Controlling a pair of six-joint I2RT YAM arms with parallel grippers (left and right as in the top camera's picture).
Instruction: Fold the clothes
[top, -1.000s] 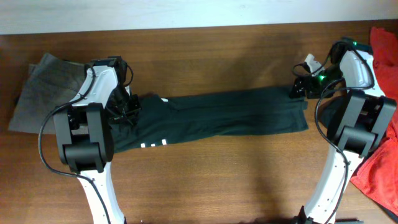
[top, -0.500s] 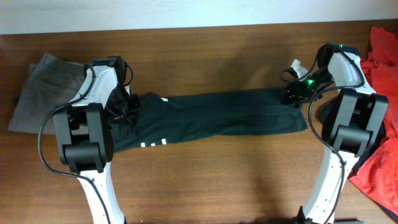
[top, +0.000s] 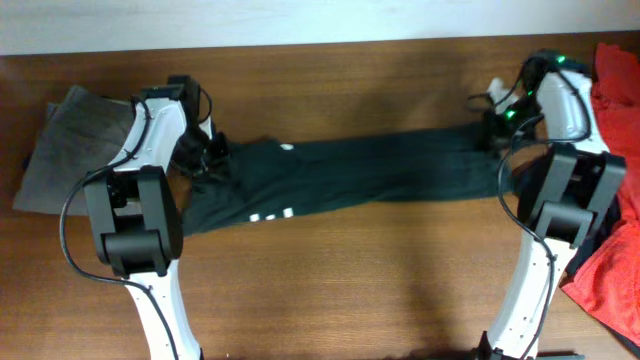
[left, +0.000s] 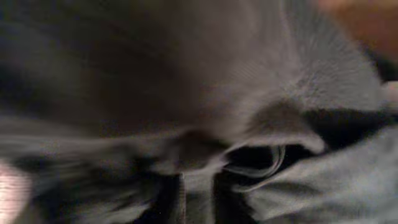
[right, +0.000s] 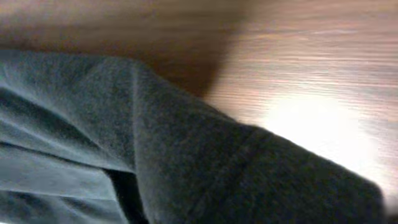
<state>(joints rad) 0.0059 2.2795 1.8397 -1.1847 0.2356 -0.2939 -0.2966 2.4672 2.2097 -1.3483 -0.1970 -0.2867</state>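
Note:
I will move my right gripper to the left in the overhead view next, over the black cloth's middle (top: 345, 172), and let go of the cloth's end, because the cloth lies stretched long.
A long black top (top: 370, 180) with white lettering (top: 270, 215) lies stretched across the wooden table (top: 350, 300) between both arms. My left gripper (top: 205, 155) is at its left end. In the blurred left wrist view a narrow strip of the dark cloth (left: 323, 180) sits between the two dark fingers (left: 173, 202), and the blur hides whether they pinch it. My right gripper (top: 492, 132) is shut on the top's right end. That cloth (right: 249, 174) fills the lower right wrist view and hides the fingers.
A dark grey garment (top: 60, 145) lies flat at the far left beside the left arm. A red garment (top: 610, 255) is heaped at the right edge behind the right arm. The table's back edge (top: 320, 45) runs along the top.
The right gripper shut on the top's right end and drew it right. The left gripper rose toward the back with the left end, and the lettering shifted right and back.

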